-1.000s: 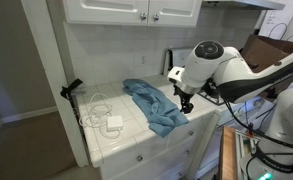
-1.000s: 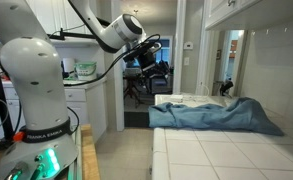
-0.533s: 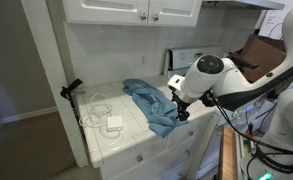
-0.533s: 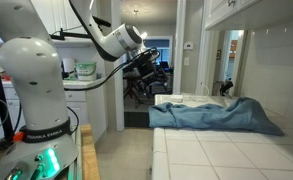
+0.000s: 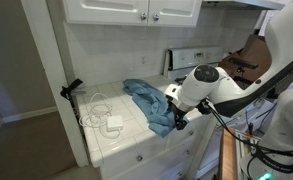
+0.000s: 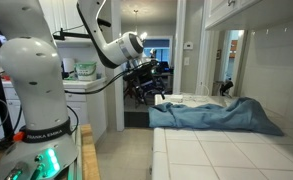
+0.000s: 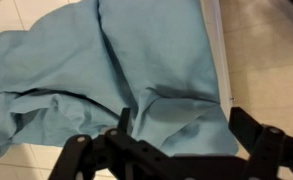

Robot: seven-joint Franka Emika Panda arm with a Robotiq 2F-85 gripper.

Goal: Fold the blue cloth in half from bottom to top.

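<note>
The blue cloth's near end [image 5: 162,127] [image 7: 190,128] hangs below my gripper over the counter's front edge, where fingers can go on both sides of it, so I should move my gripper down and close on it.
The blue cloth [image 5: 151,103] lies wrinkled and bunched on the white tiled counter [image 5: 111,140], and one end reaches the counter's front edge. It also shows in an exterior view [image 6: 216,114] as a low heap, and it fills the wrist view [image 7: 106,70]. My gripper [image 5: 178,117] hangs just above the cloth's near end at the counter edge; it shows in an exterior view [image 6: 146,82] too. In the wrist view its two black fingers [image 7: 181,135] stand wide apart over the cloth with nothing between them.
A white cable and adapter [image 5: 106,118] lie on the counter beside the cloth. A black clamp [image 5: 72,90] stands at the counter's end. White cabinets [image 5: 136,10] hang above, and the tiled wall runs behind. The counter edge [image 7: 218,60] drops to the floor.
My arm has come down and moved toward the cloth's end at the counter's front edge. The cloth has not moved. The fingers stay apart.
</note>
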